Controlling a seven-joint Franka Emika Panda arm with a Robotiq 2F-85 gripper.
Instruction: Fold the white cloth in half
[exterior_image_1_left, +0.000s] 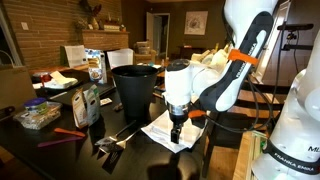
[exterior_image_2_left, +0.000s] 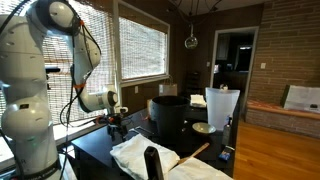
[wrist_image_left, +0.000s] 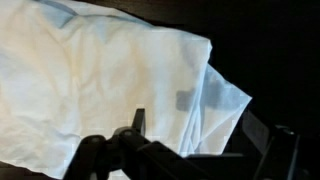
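The fingers of my open gripper hang on either side of the cloth's layered edge (exterior_image_1_left: 160, 140) (wrist_image_left: 216, 136) beside its corner, so my gripper should lower and ease outward onto that edge.
The white cloth (wrist_image_left: 90, 70) lies rumpled on the dark table. It fills the upper left of the wrist view, and a layered corner (wrist_image_left: 225, 100) points right. It also shows in both exterior views (exterior_image_1_left: 160, 133) (exterior_image_2_left: 140, 155), in front of the black bin (exterior_image_1_left: 135, 85). My gripper (wrist_image_left: 195, 128) is open and hangs low over the cloth's edge. One finger is over the fabric and the other is over the dark table beside the corner. In the exterior views the gripper (exterior_image_1_left: 177, 128) (exterior_image_2_left: 119, 130) points straight down at the cloth.
The black bin (exterior_image_2_left: 170, 118) stands just behind the cloth. Bags, a plastic container (exterior_image_1_left: 38, 115) and a red item (exterior_image_1_left: 68, 133) crowd the table's far side. A dark upright object (exterior_image_2_left: 152, 162) and a wooden stick (exterior_image_2_left: 195, 152) lie near the cloth.
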